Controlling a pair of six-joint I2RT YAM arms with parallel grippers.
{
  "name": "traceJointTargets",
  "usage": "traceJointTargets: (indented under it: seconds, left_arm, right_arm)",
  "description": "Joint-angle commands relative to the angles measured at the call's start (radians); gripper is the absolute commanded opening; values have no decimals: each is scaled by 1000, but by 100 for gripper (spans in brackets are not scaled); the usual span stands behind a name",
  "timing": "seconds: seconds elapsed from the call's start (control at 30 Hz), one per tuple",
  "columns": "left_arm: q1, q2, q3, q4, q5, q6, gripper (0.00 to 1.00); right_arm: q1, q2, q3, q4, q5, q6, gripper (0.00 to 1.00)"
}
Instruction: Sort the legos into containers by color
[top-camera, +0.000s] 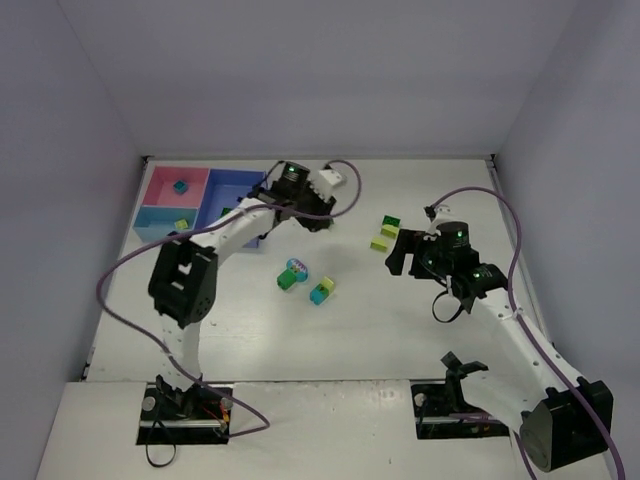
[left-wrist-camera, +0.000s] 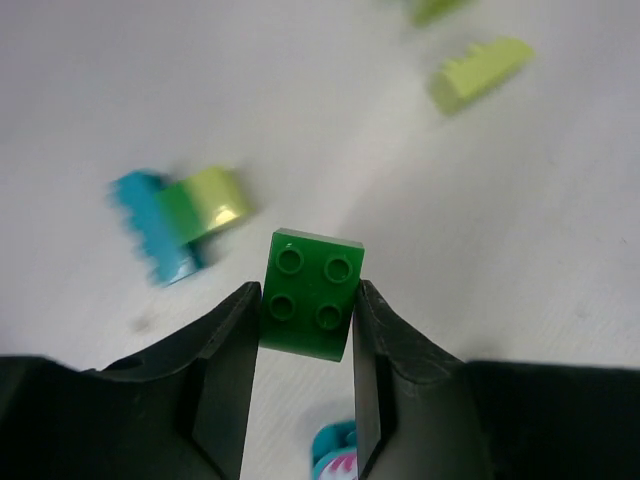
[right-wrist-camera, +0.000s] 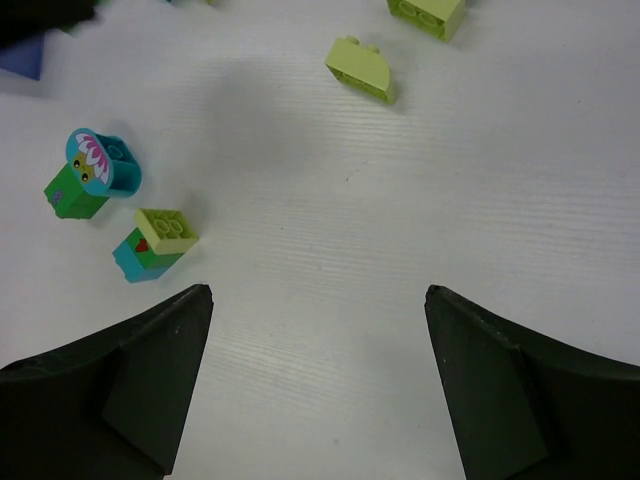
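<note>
The nearer yellow-green lego (top-camera: 379, 244) (right-wrist-camera: 362, 70) stands clear ahead of the right gripper, and the robot will next move that gripper outward and slightly left in the top view and lower its fingers around the lego.
My left gripper (left-wrist-camera: 305, 297) is shut on a dark green four-stud lego (left-wrist-camera: 312, 293) and holds it above the table; in the top view the gripper (top-camera: 316, 220) is just right of the medium-blue tray (top-camera: 240, 185). My right gripper (right-wrist-camera: 318, 292) is open and empty over bare table, and in the top view it (top-camera: 398, 252) is beside two yellow-green legos (top-camera: 383, 238). A green lego with a teal flower piece (right-wrist-camera: 90, 175) and a teal and yellow-green pair (right-wrist-camera: 155, 243) lie between the arms. The pink tray (top-camera: 160, 182) holds a teal lego (top-camera: 180, 186). The light-blue tray (top-camera: 155, 222) holds a yellow-green lego (top-camera: 182, 224).
A dark green lego (top-camera: 392, 219) lies just beyond the yellow-green ones. Grey walls close the table at the back and both sides. The right arm's cable (top-camera: 505, 215) loops over the right part of the table.
</note>
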Motion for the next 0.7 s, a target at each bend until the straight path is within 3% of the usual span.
traceJointTargets:
  seconds: [0.0,0.17,0.23,0.27,0.37,0.47,0.53,0.67]
  left_arm:
    - [124,-208,-28,116,-170,-185,11]
    - [303,-261,-88,70,-336,-296,11]
    - [340,-255,-86,32,-345,-304,16]
    - [378,-241,-83,19,-370,-313,24]
    - [397,-215,-69,-8,-376,-322,27]
    - [417,-184,-28,-43,-376,-319,44]
    - [422,-177,1,-62,-377,-319,50]
    - [422,-203,15,-77,-354,-331,54]
  right_arm:
    - [-5,44,44,48,42,27,84]
    - [-5,105,44,103,22,70,84]
    - [-5,119,44,121,16,78,84]
    - [-5,124,42,128,16,87,84]
    - [-5,133,36,132,31,85,84]
    - [-6,159,39,131,56,79,84]
    - [-6,180,47,131,65,82,83]
    - [-5,241,82,135,74,89,81]
